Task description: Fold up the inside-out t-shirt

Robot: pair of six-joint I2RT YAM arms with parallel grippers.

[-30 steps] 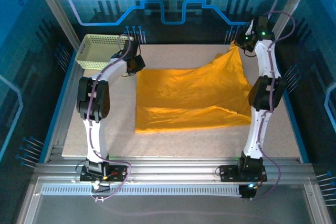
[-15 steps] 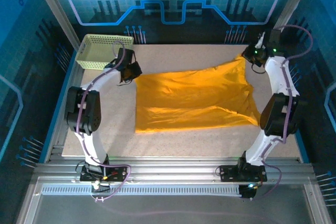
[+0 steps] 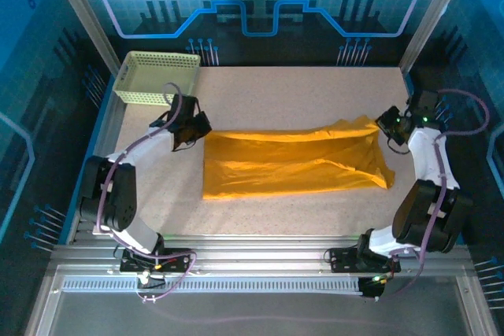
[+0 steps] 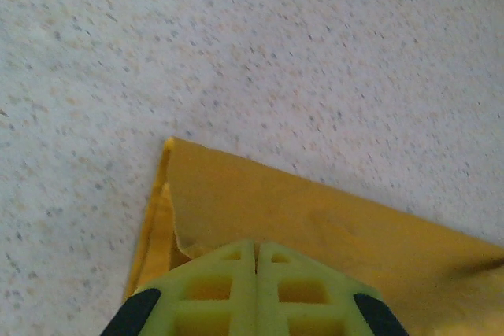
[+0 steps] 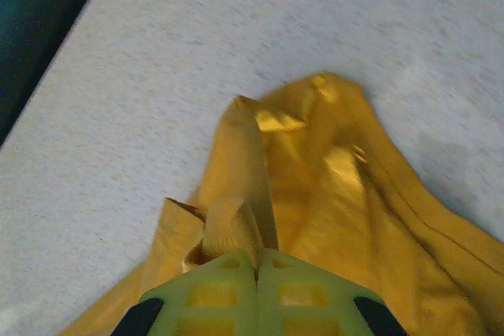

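My left gripper next draws the t-shirt's held corner back toward my base over the uncovered near layer [image 3: 216, 168] and releases it, since the flap covers only the t-shirt's far part.
The inside-out t-shirt [image 3: 291, 163] lies as a wide mustard-orange band across the middle of the table, its plain side up. My left gripper [image 3: 197, 127] sits low at the shirt's far left corner. In the left wrist view its yellow-green fingers [image 4: 228, 289] are shut together on the cloth edge [image 4: 315, 218]. My right gripper [image 3: 388, 125] is at the shirt's far right corner, where the cloth is bunched. In the right wrist view that gripper [image 5: 257, 256] is shut on a ribbed strip of the t-shirt [image 5: 339, 186].
A pale yellow-green mesh basket [image 3: 153, 76] stands at the table's far left corner, just behind the left arm. Speckled tabletop [image 3: 299, 92] runs behind the shirt, and a strip of it runs in front. Metal rails [image 3: 260, 253] border the near edge.
Both grippers have come toward the near side, carrying the shirt's far edge. The raised right corner has dropped, and the shirt is now a narrower band.
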